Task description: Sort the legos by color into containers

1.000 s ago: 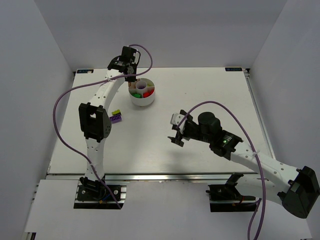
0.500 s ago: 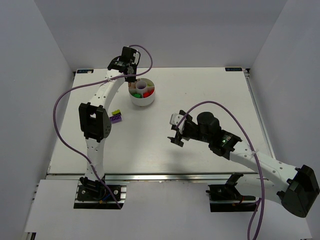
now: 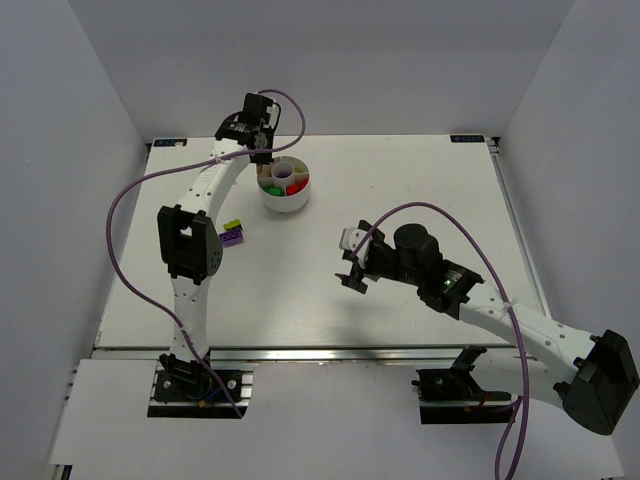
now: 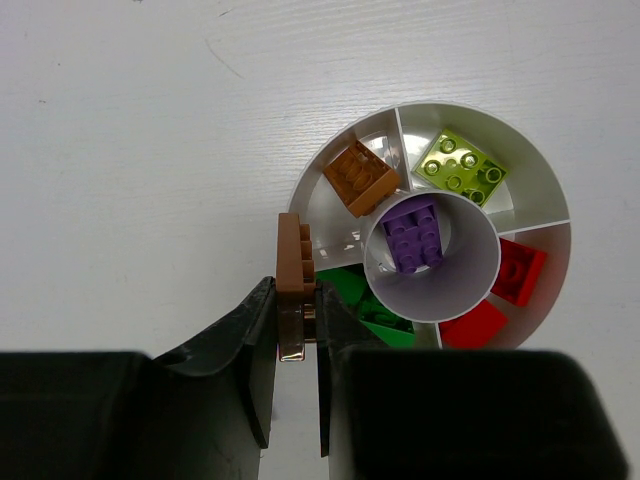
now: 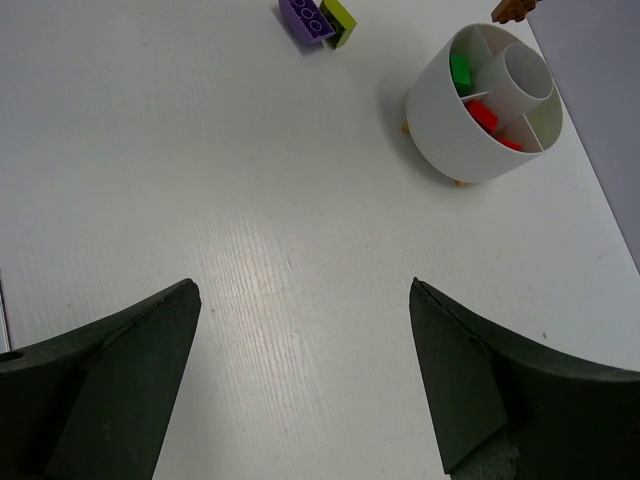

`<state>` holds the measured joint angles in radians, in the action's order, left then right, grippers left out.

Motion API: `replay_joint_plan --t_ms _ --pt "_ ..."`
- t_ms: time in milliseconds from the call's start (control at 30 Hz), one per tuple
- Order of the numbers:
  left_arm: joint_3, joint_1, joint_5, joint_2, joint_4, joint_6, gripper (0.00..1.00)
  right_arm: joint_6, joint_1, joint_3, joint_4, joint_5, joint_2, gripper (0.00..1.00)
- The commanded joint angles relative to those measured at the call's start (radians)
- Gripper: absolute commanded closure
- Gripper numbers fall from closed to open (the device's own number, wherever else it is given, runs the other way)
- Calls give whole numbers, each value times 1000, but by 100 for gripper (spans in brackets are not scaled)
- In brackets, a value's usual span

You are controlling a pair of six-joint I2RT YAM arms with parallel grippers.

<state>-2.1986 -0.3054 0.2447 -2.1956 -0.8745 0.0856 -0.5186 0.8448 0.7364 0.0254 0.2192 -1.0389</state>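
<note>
I need to move my left gripper past the dish's rim toward the center well next, over the container holding the orange brick (image 3: 265, 171).
My left gripper (image 4: 297, 303) is shut on an orange lego (image 4: 296, 265), held on edge just above the left rim of the round white dish (image 4: 440, 107). In the dish's containers lie an orange brick (image 4: 362, 177), a lime one (image 4: 460, 168), red ones (image 4: 517, 272), green ones (image 4: 365, 300) and a purple one (image 4: 416, 233) in the centre well. In the top view the left gripper (image 3: 262, 155) hovers at the dish (image 3: 285, 203). My right gripper (image 3: 352, 262) hangs open over bare table mid-right, nothing between its fingers (image 5: 120, 350).
A purple brick (image 3: 233, 238) and a lime brick (image 3: 232, 225) lie together on the table left of the dish, beside the left arm's elbow; the right wrist view shows them too, purple brick (image 5: 306, 18) and lime brick (image 5: 338, 18). Grey walls enclose the white table.
</note>
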Motion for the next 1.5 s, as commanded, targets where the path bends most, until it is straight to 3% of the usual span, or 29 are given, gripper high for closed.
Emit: replay_joint_plan --t_ms 0,1167,1233,1333,1367,1433,1467 --pt "4 2 -15 68 19 -10 100 -8 -1 4 25 3 -3 10" --pt "69 2 -113 51 121 -35 100 -11 -1 4 24 3 -3 11" --pt "74 0 -105 53 127 -35 96 -11 -1 4 24 5 -3 11" --pt "80 2 -93 53 134 -32 80 -11 -1 4 24 5 -3 11" --pt "80 0 -84 53 134 -30 70 -11 -1 4 24 5 -1 11" --pt "82 0 -76 54 134 -27 64 -11 -1 4 24 5 -1 11" --pt "82 0 -65 54 134 -24 57 -11 -1 4 24 5 0 11"
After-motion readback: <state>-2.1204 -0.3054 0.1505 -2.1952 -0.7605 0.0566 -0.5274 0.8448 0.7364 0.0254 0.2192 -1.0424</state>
